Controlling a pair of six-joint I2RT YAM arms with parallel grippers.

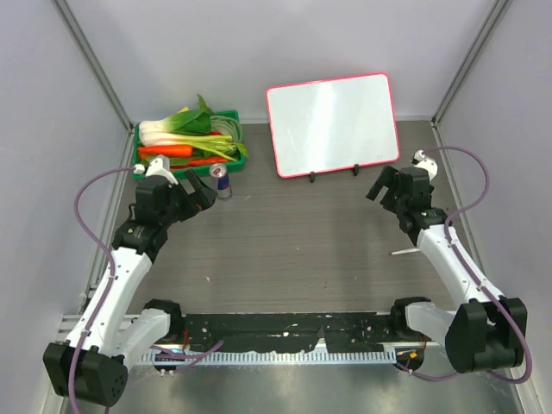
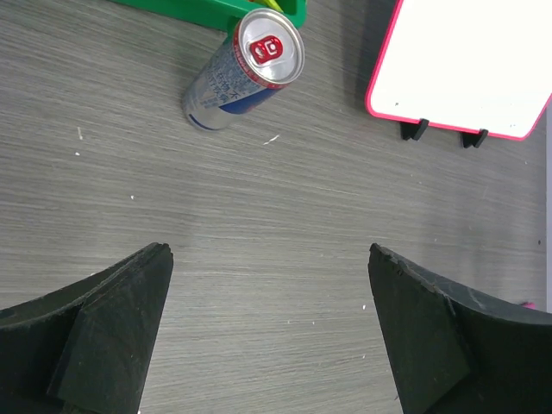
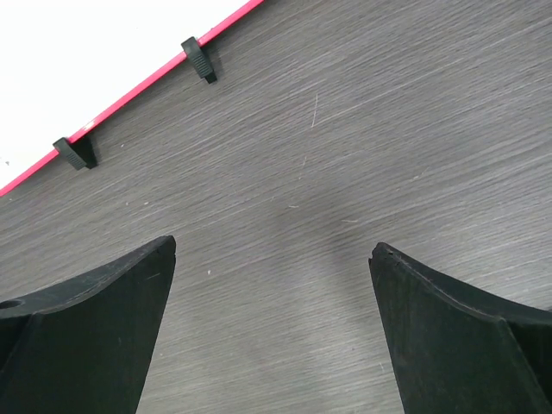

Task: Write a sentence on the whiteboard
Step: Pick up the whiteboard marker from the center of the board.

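Note:
The right gripper will next move back toward the robot's base and go down onto the thin white stick-like object (image 1: 408, 251) beside the robot's arm, because the whiteboard's surface is still blank.
The whiteboard (image 1: 332, 125) stands on two black feet at the back of the table, right of centre, white with a pink-red frame. Its surface is blank; no sentence shows on it. It also shows in the left wrist view (image 2: 466, 60) and the right wrist view (image 3: 86, 52). My left gripper (image 1: 203, 197) is open and empty above the bare table (image 2: 269, 250), left of the board. My right gripper (image 1: 384, 185) is open and empty (image 3: 273, 246), just in front of the board's right foot.
A green crate (image 1: 190, 142) of vegetables stands at the back left. A drink can (image 1: 223, 181) stands upright in front of it, close to my left gripper (image 2: 244, 73). A thin white stick-like object (image 1: 404, 252) lies on the table beside my right arm.

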